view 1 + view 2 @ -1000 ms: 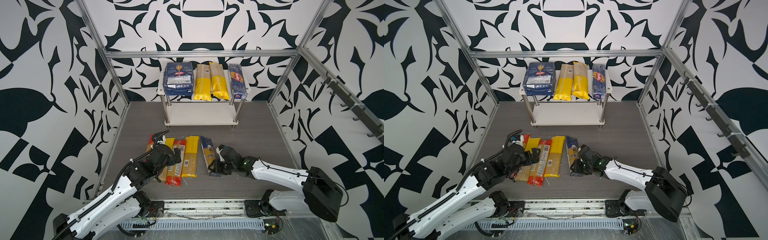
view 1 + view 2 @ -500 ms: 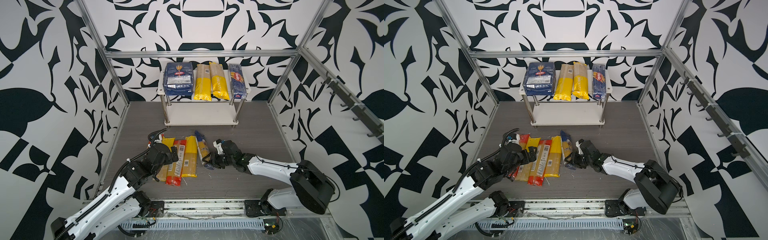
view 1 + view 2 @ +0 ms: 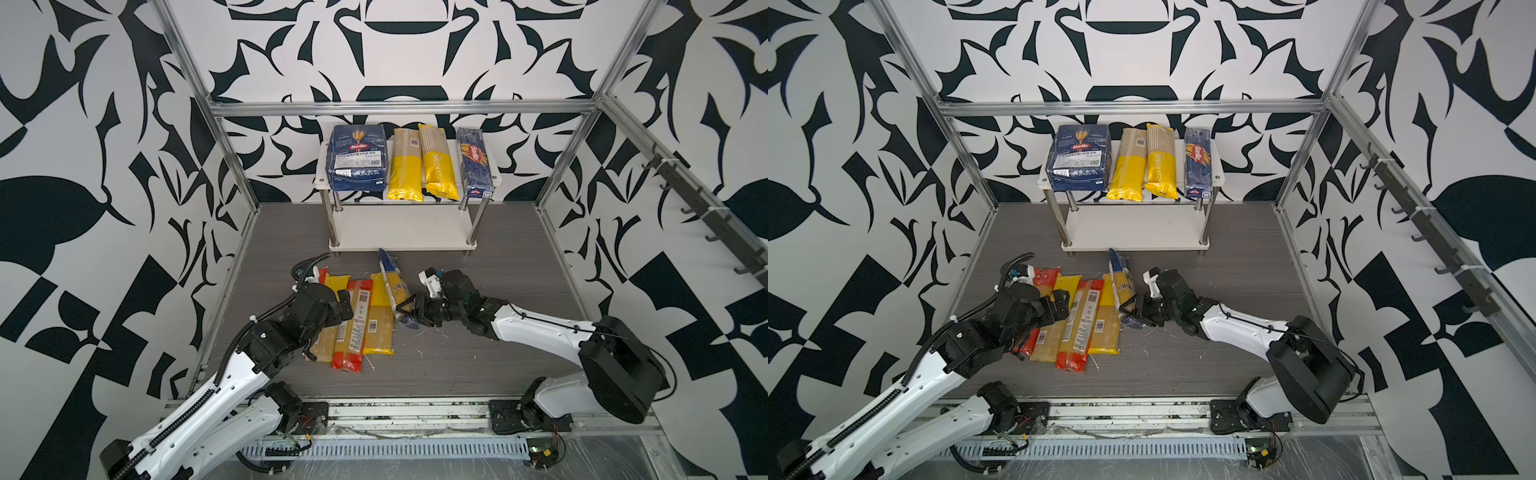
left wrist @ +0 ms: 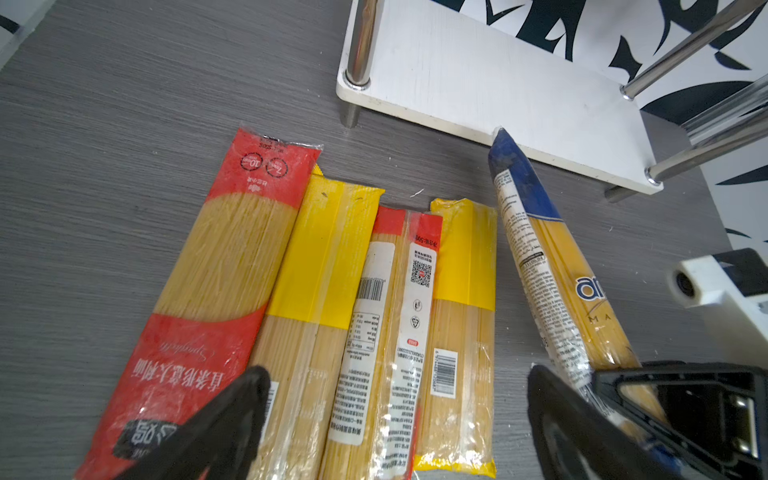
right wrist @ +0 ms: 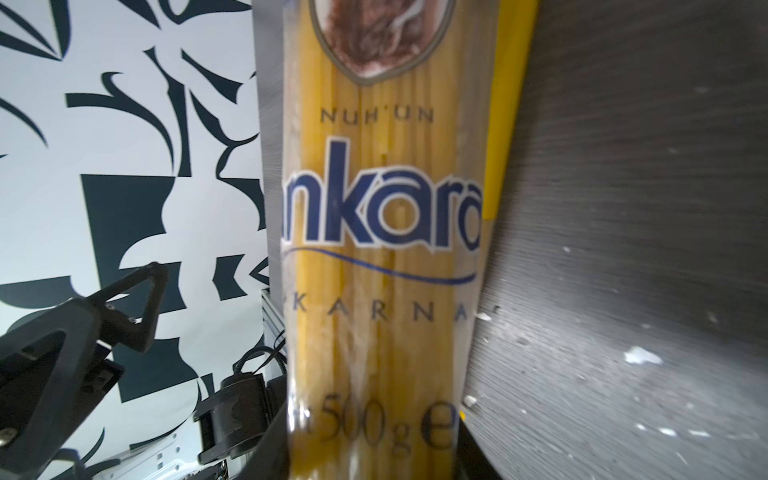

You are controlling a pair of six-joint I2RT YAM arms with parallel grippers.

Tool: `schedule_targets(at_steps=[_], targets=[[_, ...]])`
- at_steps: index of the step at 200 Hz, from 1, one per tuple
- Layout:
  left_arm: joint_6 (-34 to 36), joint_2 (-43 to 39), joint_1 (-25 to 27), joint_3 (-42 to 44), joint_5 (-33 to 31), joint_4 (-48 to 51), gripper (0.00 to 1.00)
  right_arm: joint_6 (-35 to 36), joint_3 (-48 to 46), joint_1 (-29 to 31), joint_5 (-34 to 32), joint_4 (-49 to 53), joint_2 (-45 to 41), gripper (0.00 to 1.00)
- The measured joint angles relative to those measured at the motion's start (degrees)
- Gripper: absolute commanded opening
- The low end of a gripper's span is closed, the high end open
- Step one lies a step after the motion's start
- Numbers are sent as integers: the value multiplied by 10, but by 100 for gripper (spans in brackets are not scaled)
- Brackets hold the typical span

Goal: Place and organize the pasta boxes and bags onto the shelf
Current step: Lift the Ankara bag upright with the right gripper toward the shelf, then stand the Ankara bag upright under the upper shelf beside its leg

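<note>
My right gripper needs to move outward and onto the lower board's end (image 3: 352,228) below the wide pasta box to release the ankara bag, because that board is empty.
My right gripper (image 3: 409,313) (image 5: 374,449) is shut on the near end of the blue-topped "ankara" bag (image 3: 392,282) (image 5: 382,249). The bag tilts, and its blue far end points at the front edge of the shelf's (image 3: 399,232) lower board. My left gripper (image 3: 338,311) (image 4: 397,376) is open just above a row of several red and yellow bags (image 4: 316,270) lying side by side on the floor. On the shelf's top board lie the wide pasta box (image 3: 357,156), two yellow bags (image 3: 419,164) and the narrow pasta box (image 3: 475,162).
Aluminium frame rails (image 3: 232,166) fence the grey floor (image 3: 519,266) on three sides. A rail of dark hooks (image 3: 706,216) runs along the right wall. Small pasta crumbs (image 5: 640,357) are scattered on the floor near the right gripper.
The right gripper has carried the ankara bag forward and to the left, so its blue end now nears the shelf's lower board. The left gripper has shifted slightly over the row and stays open.
</note>
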State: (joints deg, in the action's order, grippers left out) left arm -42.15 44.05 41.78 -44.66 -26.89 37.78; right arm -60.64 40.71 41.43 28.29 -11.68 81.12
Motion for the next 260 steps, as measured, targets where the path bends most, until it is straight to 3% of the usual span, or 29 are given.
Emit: schedule_targets(at_steps=[114,210,260], targets=[[4,-34,-27,0,1,9,99,56,200,-59,26,11,166,15],[18,-21,-37,13,7,-6,99,94,456,-67,-7,-3,424,14],[21,-38,-45,28,10,-6,99,84,572,-53,-26,-13,507,15]])
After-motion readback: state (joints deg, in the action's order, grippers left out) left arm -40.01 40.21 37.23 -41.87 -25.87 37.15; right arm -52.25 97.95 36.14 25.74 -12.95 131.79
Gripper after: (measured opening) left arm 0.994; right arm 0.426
